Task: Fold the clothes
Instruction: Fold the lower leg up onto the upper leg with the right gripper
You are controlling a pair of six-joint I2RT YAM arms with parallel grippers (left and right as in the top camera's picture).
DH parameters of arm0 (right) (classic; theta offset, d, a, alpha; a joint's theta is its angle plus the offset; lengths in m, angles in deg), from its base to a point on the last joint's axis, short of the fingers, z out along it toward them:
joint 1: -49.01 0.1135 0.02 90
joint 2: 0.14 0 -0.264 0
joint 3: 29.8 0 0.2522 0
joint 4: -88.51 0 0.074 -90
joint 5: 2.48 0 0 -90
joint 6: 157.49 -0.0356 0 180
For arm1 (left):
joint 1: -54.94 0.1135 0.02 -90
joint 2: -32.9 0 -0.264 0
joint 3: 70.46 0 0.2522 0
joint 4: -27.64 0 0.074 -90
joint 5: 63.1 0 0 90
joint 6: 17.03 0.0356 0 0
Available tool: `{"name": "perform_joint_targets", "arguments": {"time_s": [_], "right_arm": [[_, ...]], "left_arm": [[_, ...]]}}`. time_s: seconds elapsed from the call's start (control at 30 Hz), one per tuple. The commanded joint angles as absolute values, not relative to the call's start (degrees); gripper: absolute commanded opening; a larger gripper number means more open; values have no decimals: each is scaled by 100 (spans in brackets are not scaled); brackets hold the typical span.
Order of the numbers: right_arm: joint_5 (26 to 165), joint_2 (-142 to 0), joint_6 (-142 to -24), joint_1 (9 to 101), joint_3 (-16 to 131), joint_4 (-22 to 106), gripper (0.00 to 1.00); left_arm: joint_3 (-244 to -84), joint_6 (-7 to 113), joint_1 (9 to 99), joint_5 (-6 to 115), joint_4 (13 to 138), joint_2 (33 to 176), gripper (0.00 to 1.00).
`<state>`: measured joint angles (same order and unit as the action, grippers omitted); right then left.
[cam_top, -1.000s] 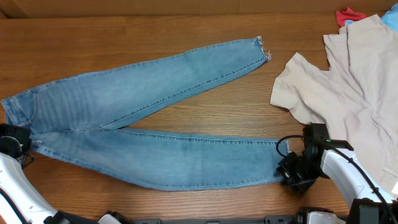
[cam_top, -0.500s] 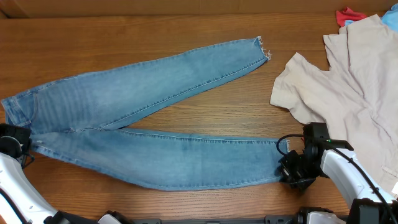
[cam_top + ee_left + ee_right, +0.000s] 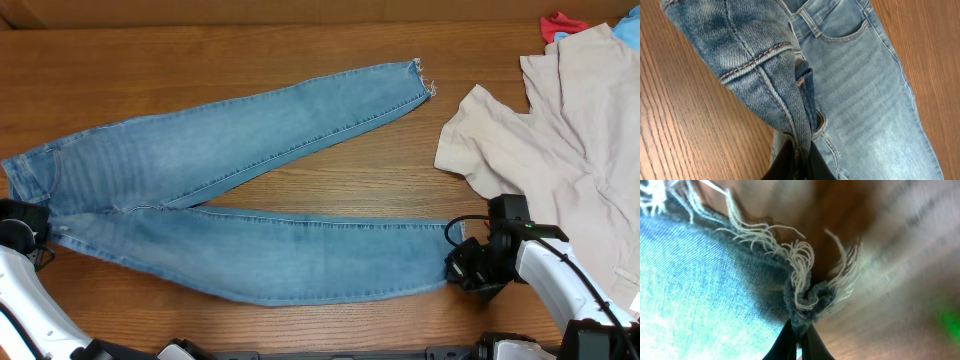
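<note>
The jeans' far leg is flat and free, so my left gripper will carry the side seam at their near hip outward onto the jeans' far waist corner [image 3: 18, 168] and let it go there.
The light blue jeans [image 3: 230, 190] lie spread on the table, legs forming a sideways V that opens to the right, waist at the left. My left gripper [image 3: 25, 228] is shut on the side seam at the hip, below the waistband, at the lower left; the left wrist view shows the denim side seam [image 3: 760, 60] pinched in my jaws [image 3: 799, 160]. My right gripper [image 3: 462, 268] is shut on the frayed hem of the near leg; the right wrist view shows the hem [image 3: 805, 295] bunched between my fingertips [image 3: 799, 337]. The far leg's frayed hem [image 3: 420, 78] lies free.
A beige garment [image 3: 560, 140] lies crumpled at the right, close behind my right arm. A small red cloth [image 3: 562, 24] and a bit of light blue fabric [image 3: 625, 32] sit at the far right corner. The table's front edge is near both arms.
My right gripper has closed and shifted slightly back with the near leg's hem. The left gripper and the rest of the jeans have not moved.
</note>
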<state>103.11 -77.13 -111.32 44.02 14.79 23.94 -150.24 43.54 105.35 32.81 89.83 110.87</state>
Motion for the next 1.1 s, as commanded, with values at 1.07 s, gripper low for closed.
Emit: {"name": "perform_joint_targets", "arguments": {"time_s": [1.07], "right_arm": [[9312,-10764,-9248,4336,8895,525,4]], "left_arm": [[-15191,4295,10461,3419,8126,11188,4]]}}
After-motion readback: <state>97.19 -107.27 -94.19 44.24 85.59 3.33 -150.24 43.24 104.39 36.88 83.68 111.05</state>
